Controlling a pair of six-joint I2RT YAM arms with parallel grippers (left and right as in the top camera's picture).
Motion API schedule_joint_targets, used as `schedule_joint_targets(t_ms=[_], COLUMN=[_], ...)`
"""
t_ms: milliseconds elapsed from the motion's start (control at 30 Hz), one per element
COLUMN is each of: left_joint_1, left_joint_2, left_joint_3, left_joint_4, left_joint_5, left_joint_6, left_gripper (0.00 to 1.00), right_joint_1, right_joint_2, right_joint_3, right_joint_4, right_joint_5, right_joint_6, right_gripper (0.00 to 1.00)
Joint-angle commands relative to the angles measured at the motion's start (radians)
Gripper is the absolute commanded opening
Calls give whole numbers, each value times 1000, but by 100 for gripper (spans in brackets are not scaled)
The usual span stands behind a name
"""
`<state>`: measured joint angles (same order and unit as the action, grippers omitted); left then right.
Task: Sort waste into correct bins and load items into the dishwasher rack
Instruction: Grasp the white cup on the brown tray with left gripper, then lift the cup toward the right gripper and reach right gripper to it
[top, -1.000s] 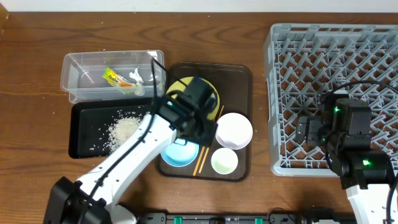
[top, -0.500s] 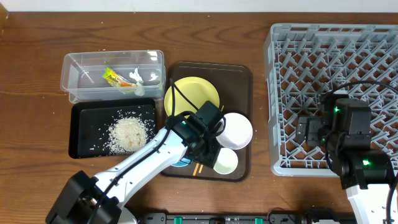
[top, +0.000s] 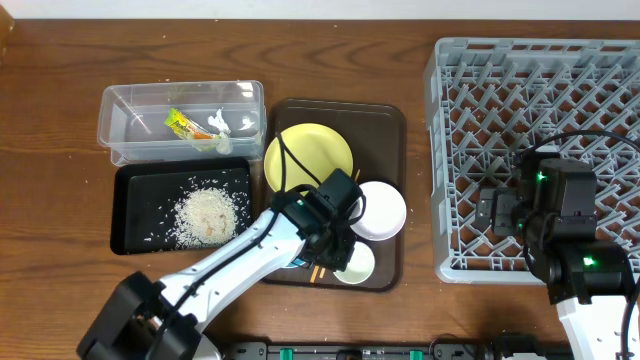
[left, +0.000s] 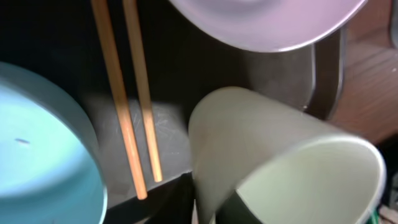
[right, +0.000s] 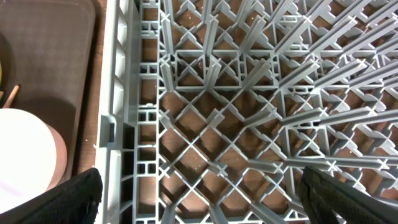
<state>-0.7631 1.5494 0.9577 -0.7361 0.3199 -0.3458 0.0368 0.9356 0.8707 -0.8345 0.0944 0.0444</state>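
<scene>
My right gripper swings past the rack's side next, tilting toward the small pale green cup (top: 360, 264), since the cup lies to its left in the overhead view.
My left gripper (top: 342, 254) (left: 205, 200) is shut on the wall of the small pale green cup (top: 360, 264) (left: 280, 143), one finger outside and one inside. The cup looks tilted in the left wrist view. Beside it lie two wooden chopsticks (left: 130, 112) (top: 318, 272) and the light blue bowl (left: 43, 155), which my arm mostly hides from overhead. The white bowl (top: 380, 208) and yellow plate (top: 305, 150) sit on the same tray. My right gripper (top: 492, 213) (right: 199, 199) hangs open over the grey dishwasher rack (top: 540, 100), holding nothing.
The dark brown serving tray (top: 385, 125) carries the dishes. The clear bin (top: 125, 125) holds the snack wrapper (top: 181, 123) and tissue bits (top: 220, 124). The black bin (top: 130, 215) in front of it holds rice (top: 205, 212). The rack's near wall (right: 118, 93) stands between the tray and the right gripper.
My left gripper has moved from above the yellow plate toward the table's front, down to the green cup, and closed on its wall. The right arm has not moved.
</scene>
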Motion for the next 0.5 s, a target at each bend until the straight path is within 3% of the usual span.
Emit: schedule_joint_targets(t_ms=[0, 233, 467], left_joint_1=[-2, 1, 60], left_joint_2=[32, 3, -144], left_joint_3=[-8, 16, 138], left_joint_4=[-2, -33, -153], left_joint_5=[10, 13, 13], left_joint_6=[-16, -18, 31], left_gripper=[7, 6, 6], right_joint_1=[19, 19, 19], right_joint_2=[-3, -3, -3], right_joint_3=[21, 21, 21], right_joint_4=[-4, -15, 39], right_joint_5=[6, 6, 6], right_joint_6=[8, 7, 11], right_gripper=[99, 99, 99])
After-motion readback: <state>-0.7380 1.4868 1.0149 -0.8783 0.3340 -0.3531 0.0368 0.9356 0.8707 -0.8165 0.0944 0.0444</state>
